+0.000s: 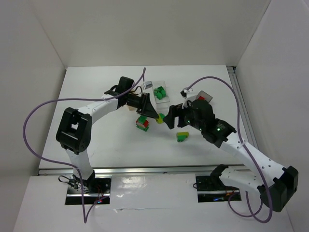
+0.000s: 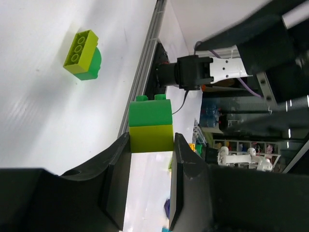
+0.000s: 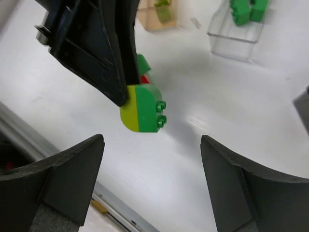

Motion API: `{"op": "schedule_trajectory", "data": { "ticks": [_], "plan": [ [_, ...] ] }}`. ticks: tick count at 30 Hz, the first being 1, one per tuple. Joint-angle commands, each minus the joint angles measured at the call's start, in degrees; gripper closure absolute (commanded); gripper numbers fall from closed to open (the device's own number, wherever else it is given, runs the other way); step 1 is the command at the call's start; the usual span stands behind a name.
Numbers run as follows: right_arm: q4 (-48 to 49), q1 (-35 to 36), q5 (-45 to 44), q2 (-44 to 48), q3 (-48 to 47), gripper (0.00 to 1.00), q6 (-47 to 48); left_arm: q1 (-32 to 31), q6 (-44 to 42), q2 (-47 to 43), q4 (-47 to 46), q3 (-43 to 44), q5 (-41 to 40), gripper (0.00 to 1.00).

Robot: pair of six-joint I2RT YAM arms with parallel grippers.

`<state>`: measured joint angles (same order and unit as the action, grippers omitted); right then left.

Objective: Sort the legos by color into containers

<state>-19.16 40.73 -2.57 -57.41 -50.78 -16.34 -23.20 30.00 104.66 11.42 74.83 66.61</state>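
Observation:
My left gripper needs to swing over the orange-tan container (image 1: 131, 107) with a matching brick, turn its fingers down and let go, because that container is to its left in the top view.
My left gripper (image 2: 151, 143) is shut on the yellow-green half of a two-colour lego stack (image 2: 150, 125) and holds it above the table; the green half sticks out past the fingertips. In the top view that stack (image 1: 161, 116) hangs between my left gripper (image 1: 155, 114) and my right gripper (image 1: 168, 119). The right gripper (image 3: 152, 142) is open, its jaws wide apart just short of the stack (image 3: 142, 107), touching nothing. On the table lie a red-and-green stack (image 1: 143, 123) and a green and yellow-green stack (image 1: 182, 137). The clear container (image 1: 161, 92) holds green legos.
An orange-tan container (image 3: 157, 14) with a yellow-green brick stands beside the clear one (image 3: 239, 26) at the back. A dark grey container (image 1: 203, 97) with something red in it sits behind my right arm. A metal rail (image 2: 145, 72) runs along the table's near edge.

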Motion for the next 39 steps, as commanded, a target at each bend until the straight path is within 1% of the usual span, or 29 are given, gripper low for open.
{"op": "schedule_trajectory", "data": {
  "ticks": [1, 2, 3, 4, 5, 6, 7, 9, 11, 13, 17, 19, 21, 26, 30, 31, 33, 34, 37, 38, 39],
  "plan": [
    [5.33, -7.04, 16.84, 1.33, 1.98, 0.12, -3.87, 0.09, -7.23, -0.24, 1.4, 3.04, 6.16, 1.0],
    [8.14, -14.03, 22.64, 1.86, 3.4, 0.12, -6.84, 0.09, -7.84, -0.25, 1.41, 3.04, 6.16, 1.0],
    [14.52, -17.67, 28.44, 1.86, 4.98, 0.12, -8.69, 0.09, -8.98, -0.77, 2.19, 3.04, 6.16, 1.0],
    [18.24, -20.84, 39.02, 1.86, 8.21, 0.12, -10.71, 0.09, -9.51, -0.78, 2.2, 3.04, 6.16, 1.0],
    [21.41, -25.22, 42.87, 0.56, 9.38, 0.12, -14.21, 0.09, -10.13, -0.78, 2.9, 3.04, 6.16, 1.0],
    [25.44, -26.39, 45.78, -0.24, 10.08, 0.12, -15.03, 0.09, -10.14, -1.3, 2.91, 3.04, 6.16, 1.0],
    [25.49, -26.93, 48.77, -1.38, 10.09, 0.11, -15.04, 0.09, -10.14, -1.3, 2.91, 3.04, 6.16, 1.0],
    [25.49, -26.93, 50.2, -4.54, 9.3, 0.11, -13.81, 0.09, -11.27, -1.82, 3.43, 3.04, 6.77, 1.0],
    [26.79, -26.93, 53.88, -6.31, 8.6, 0.11, -13.19, 0.09, -11.28, -1.83, 3.43, 3.04, 6.78, 1.0],
    [28.03, -25.44, 56.0, -7.46, 7.99, 0.11, -13.19, 0.09, -11.28, -1.83, 3.43, 3.04, 6.78, 1.0],
    [30.48, -24.91, 59.25, -10.35, 9.12, 0.11, -12.67, 0.09, -11.81, -1.21, 3.43, 3.57, 7.48, 1.0],
    [35.03, -24.91, 60.39, -10.88, 10.26, 0.13, -15.21, 0.09, -11.81, -1.21, 3.43, 4.09, 8.0, 1.0],
    [37.34, -24.91, 62.42, -12.72, 10.79, 0.15, -16.01, 0.09, -12.42, -1.82, 3.43, 4.1, 8.01, 1.0],
    [38.49, -23.77, 64.0, -16.06, 10.19, 0.16, -16.01, 0.09, -13.56, -2.36, 3.43, 3.57, 8.54, 1.0],
    [40.86, -23.24, 64.0, -17.83, 10.18, 0.2, -16.01, 0.09, -13.56, -2.88, 3.43, 3.57, 9.06, 1.0],
    [41.56, -23.24, 64.0, -18.44, 10.18, 0.24, -16.01, 0.09, -13.56, -2.88, 3.43, 3.57, 9.06, 1.0],
    [42.36, -23.24, 64.53, -19.06, 10.18, 0.29, -16.01, 0.09, -13.56, -2.88, 3.43, 3.57, 9.06, 1.0],
    [42.36, -23.24, 64.53, -19.84, 9.48, 0.36, -16.01, 0.09, -13.56, -2.88, 3.43, 3.57, 9.06, 1.0],
    [44.2, -23.24, 64.53, -20.46, 9.48, 0.47, -17.23, 0.09, -14.09, -2.88, 3.43, 3.57, 9.06, 1.0],
    [45.42, -23.24, 64.53, -20.46, 9.48, 0.53, -18.02, 0.09, -14.09, -2.88, 3.43, 3.57, 9.06, 1.0],
    [45.44, -23.24, 64.53, -20.46, 10.0, 0.55, -18.03, 0.09, -14.09, -2.88, 3.43, 3.57, 9.06, 1.0]
  ]
}}
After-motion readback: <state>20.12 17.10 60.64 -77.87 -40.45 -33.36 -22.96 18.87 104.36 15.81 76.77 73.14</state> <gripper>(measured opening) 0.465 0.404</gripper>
